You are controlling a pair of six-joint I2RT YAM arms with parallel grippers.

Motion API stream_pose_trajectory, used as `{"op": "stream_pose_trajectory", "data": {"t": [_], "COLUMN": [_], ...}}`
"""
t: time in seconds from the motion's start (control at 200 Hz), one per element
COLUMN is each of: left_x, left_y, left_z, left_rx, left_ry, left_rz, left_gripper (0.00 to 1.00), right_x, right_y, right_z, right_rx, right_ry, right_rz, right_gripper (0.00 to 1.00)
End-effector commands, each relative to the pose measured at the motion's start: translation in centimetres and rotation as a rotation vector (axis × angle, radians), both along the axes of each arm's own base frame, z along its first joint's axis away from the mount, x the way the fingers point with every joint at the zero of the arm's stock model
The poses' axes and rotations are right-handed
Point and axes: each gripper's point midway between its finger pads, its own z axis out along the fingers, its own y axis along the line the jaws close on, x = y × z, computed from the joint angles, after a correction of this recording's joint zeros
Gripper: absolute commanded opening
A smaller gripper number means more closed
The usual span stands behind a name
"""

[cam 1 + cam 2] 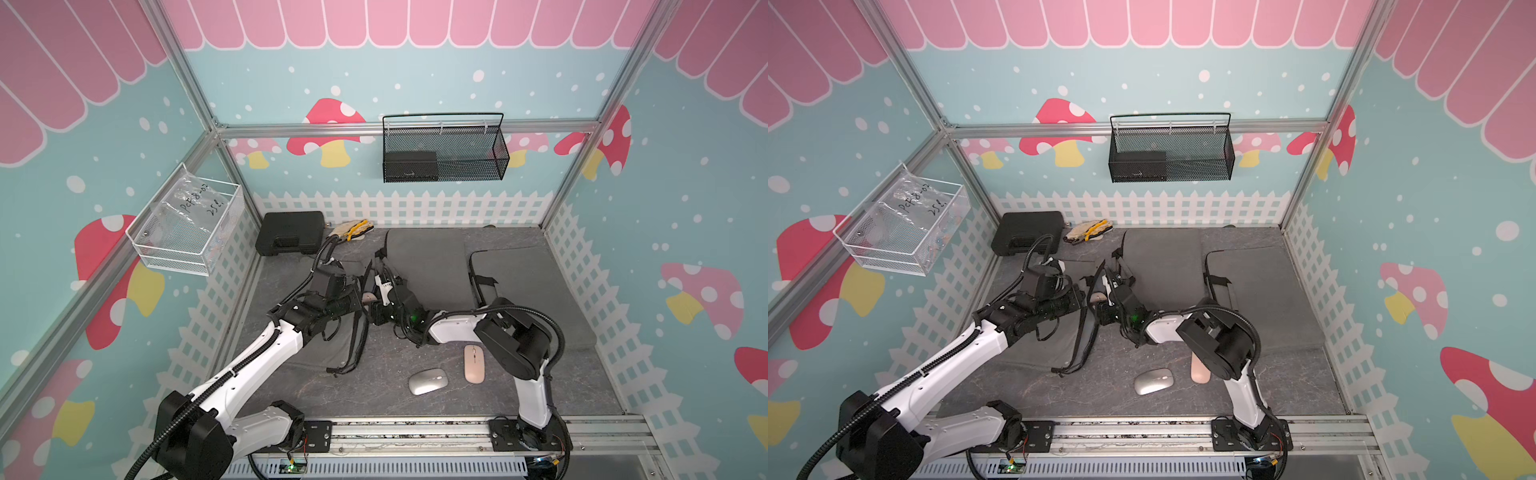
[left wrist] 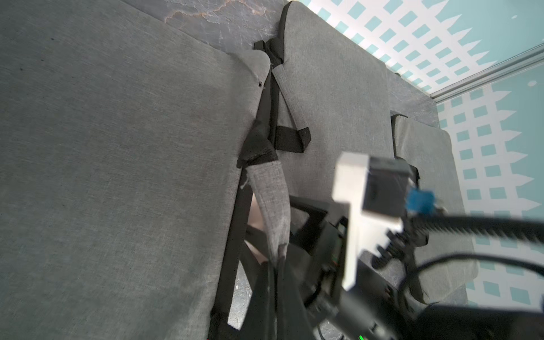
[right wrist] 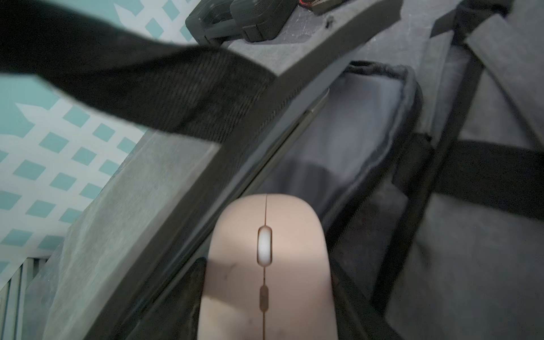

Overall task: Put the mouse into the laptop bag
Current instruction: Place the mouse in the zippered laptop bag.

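The robot's right gripper should next slide outward into the bag's opening (image 1: 369, 281) (image 3: 338, 140), which is outward of its fingers, and let go of the pink mouse there, since the bag's sides are apart.
A pink mouse (image 3: 266, 265) sits between the jaws of my right gripper (image 3: 268, 294), its nose over the open mouth of the grey laptop bag (image 3: 338, 153). In both top views this mouse (image 1: 369, 296) (image 1: 1099, 296) shows as a small pink patch between the two gripper heads. My left gripper (image 2: 276, 265) is shut on the bag's grey handle strap (image 2: 270, 206) and holds it up. The bag's body (image 1: 320, 357) lies under the left arm. The right gripper (image 1: 372, 305) is close beside the left gripper (image 1: 360, 291).
A silver mouse (image 1: 428, 381) and another pink mouse (image 1: 473, 363) lie on the table near the front. Two more grey bags (image 1: 428, 266) (image 1: 536, 291) lie further back and right. A black case (image 1: 291, 237) and gloves (image 1: 353, 230) sit by the back wall.
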Motion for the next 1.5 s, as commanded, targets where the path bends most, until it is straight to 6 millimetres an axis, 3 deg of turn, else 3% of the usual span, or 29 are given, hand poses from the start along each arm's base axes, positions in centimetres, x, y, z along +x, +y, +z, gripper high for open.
{"op": "stream_pose_trajectory", "data": {"t": [0.0, 0.135, 0.3, 0.615, 0.76, 0.83, 0.921, 0.976, 1.026, 1.091, 1.226, 1.256, 1.491], "left_x": [-0.1, -0.1, -0.3, -0.9, -1.0, -1.1, -1.1, -1.2, -1.2, -1.2, -1.5, -1.2, -1.3], "left_y": [0.0, -0.1, -0.9, -0.7, -0.7, -0.6, -0.6, -0.5, -0.5, -0.3, -0.2, 0.8, 2.3], "left_z": [1.0, 1.1, 1.4, 1.1, 0.9, 0.7, 0.5, 0.3, 0.1, -0.1, -1.0, -1.3, -4.1], "left_rx": [-0.042, -0.061, -0.107, -0.119, -0.122, -0.122, -0.12, -0.12, -0.122, -0.124, -0.13, -0.129, -0.131], "left_ry": [-0.027, -0.028, -0.034, -0.036, -0.032, -0.029, -0.026, -0.022, -0.019, -0.015, -0.001, 0.002, 0.047], "left_rz": [0.001, -0.003, -0.031, -0.027, -0.032, -0.029, -0.028, -0.026, -0.026, -0.021, -0.016, 0.013, 0.059], "left_gripper": [0.0, 0.0, 0.0, 0.0, 0.0, 0.0, 0.0, 0.0, 0.0, 0.0, 0.0, 0.0, 0.0], "right_x": [2.1, 4.4, 7.2, 10.4, 11.6, 11.8, 11.7, 11.6, 11.3, 10.7, 8.6, 8.1, 3.7], "right_y": [1.1, 2.2, 0.7, 1.4, 1.6, 1.3, 1.6, 1.7, 1.9, 2.3, 2.4, 2.1, -3.0], "right_z": [-1.2, -2.0, -2.3, -1.1, -1.7, -2.1, -1.9, -1.6, -1.0, 0.3, 3.5, 4.3, 9.1], "right_rx": [0.016, 0.01, 0.017, 0.137, 0.147, 0.156, 0.164, 0.165, 0.165, 0.175, 0.258, 0.274, 0.324], "right_ry": [0.051, 0.06, 0.061, 0.101, 0.133, 0.145, 0.146, 0.146, 0.135, 0.104, 0.016, 0.002, -0.097], "right_rz": [-0.031, -0.081, -0.257, -0.427, -0.495, -0.523, -0.517, -0.507, -0.49, -0.451, -0.341, -0.33, -0.31], "right_gripper": [0.32, 0.33, 0.35, 0.36, 0.36, 0.41, 0.51, 0.63, 0.74, 0.8, 0.84, 0.85, 0.84]}}
